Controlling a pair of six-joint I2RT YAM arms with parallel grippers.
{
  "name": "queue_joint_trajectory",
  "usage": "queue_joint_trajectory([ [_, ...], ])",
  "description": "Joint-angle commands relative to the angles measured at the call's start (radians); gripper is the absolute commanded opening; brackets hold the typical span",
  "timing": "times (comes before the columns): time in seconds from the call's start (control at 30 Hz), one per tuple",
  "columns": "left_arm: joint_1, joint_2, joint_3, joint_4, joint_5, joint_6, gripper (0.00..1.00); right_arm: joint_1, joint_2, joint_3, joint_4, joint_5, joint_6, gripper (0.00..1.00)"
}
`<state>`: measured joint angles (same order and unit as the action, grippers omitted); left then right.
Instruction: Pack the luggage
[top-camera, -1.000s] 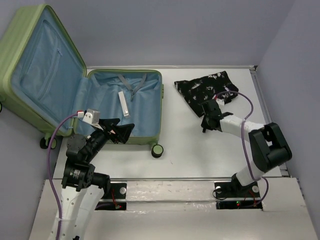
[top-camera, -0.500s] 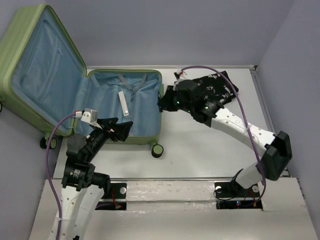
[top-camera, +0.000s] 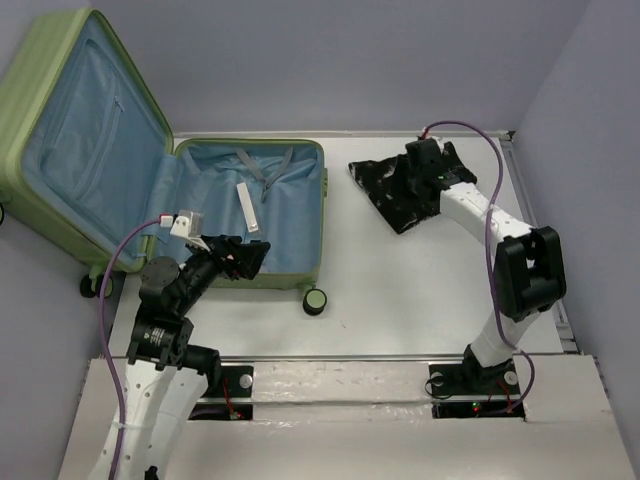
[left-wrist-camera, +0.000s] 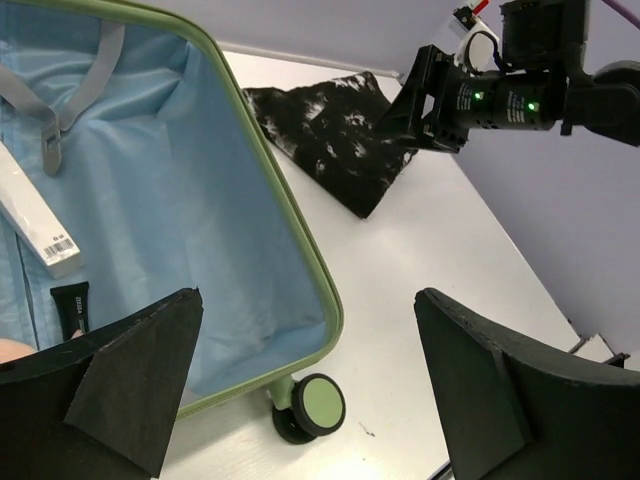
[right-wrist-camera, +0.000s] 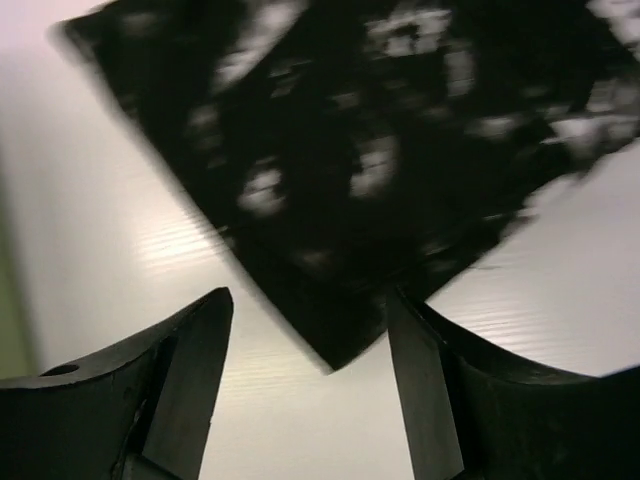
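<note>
I will move my left gripper to the right in the top view, then down onto the garment's edge by the luggage, since my right gripper leaves it clear.
The luggage (top-camera: 290, 232) lies open at the left, its light-green lid (top-camera: 80, 150) leaning back and its blue lining showing. Inside it lie a long white box (top-camera: 247, 208) and a small black item (left-wrist-camera: 70, 305). The black, white-patterned folded garment (top-camera: 380, 190) lies on the table to the right of the luggage. My right gripper (top-camera: 402, 195) hovers open over the garment, whose near corner (right-wrist-camera: 335, 345) shows between the open fingers (right-wrist-camera: 190, 370). My left gripper (top-camera: 248, 256) hangs open above the luggage's front rim (left-wrist-camera: 300, 250), holding nothing.
A black-and-green wheel (left-wrist-camera: 310, 405) sticks out under the luggage's front right corner. White tabletop (top-camera: 400, 290) stretches between the luggage and the right arm. Purple walls close in the back and the right side. The right arm (left-wrist-camera: 500, 90) shows beyond the garment in the left wrist view.
The right arm swung left to the luggage's right rim, then back over the garment, and its gripper went from shut to open. The left arm has barely moved.
</note>
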<state>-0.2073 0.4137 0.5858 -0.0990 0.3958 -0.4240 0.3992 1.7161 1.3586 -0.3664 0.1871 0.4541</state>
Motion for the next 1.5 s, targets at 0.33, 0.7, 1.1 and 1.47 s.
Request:
queue_joint_trajectory([
  [0.33,-0.066,0.183,0.091,0.14,0.118,-0.081,0.99,-0.206,0.335,0.087,-0.117,0.059,-0.103,0.19],
  [0.7,-0.564,0.66,0.359,0.122,-0.327,-0.13,0.99,-0.11,-0.033,-0.536,0.122,-0.129,0.15,0.07],
  [1.1,-0.727,1.175,0.641,0.101,-0.543,-0.234,0.99,-0.086,-0.562,-0.836,0.087,-0.108,0.268,0.07],
  [1.47,-0.825,1.292,0.55,0.058,-0.81,-0.492,0.99,-0.106,-0.561,-0.813,0.06,-0.025,0.248,0.07],
])
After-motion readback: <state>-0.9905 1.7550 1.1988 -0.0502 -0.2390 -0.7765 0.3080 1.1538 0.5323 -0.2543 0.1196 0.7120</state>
